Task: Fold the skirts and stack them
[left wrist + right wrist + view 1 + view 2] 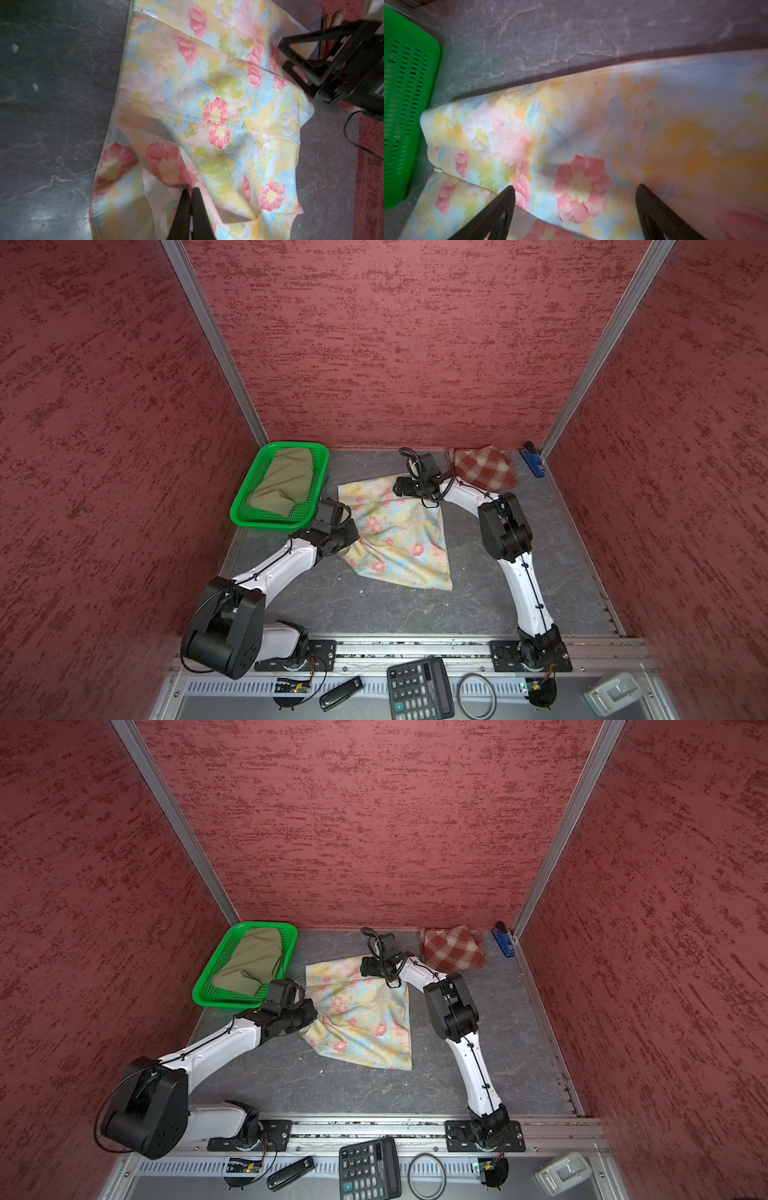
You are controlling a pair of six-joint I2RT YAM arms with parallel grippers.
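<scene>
The skirt's cloth beside the raised fold lies below the left gripper, so next the gripper needs to go down toward the skirt's middle and let go of the raised fold onto the cloth [367,541] [211,172] there.
The pastel floral skirt [395,531] [361,1015] lies partly folded in the middle of the grey table. My left gripper [190,189] [352,538] is shut on a raised fold at the skirt's left edge [207,116]. At the skirt's far edge [591,135] my right gripper [575,189] [400,489] hovers open, with nothing between its fingers. The plaid skirt [484,468] [453,948] lies folded at the back right. Inside the green basket [266,521] [226,1001] at the back left lies the olive skirt [282,485] [249,963].
A blue stapler [533,462] sits in the back right corner. A calculator [419,689], a black ring [477,695] and small devices lie on the front ledge. Red walls close in the table on three sides.
</scene>
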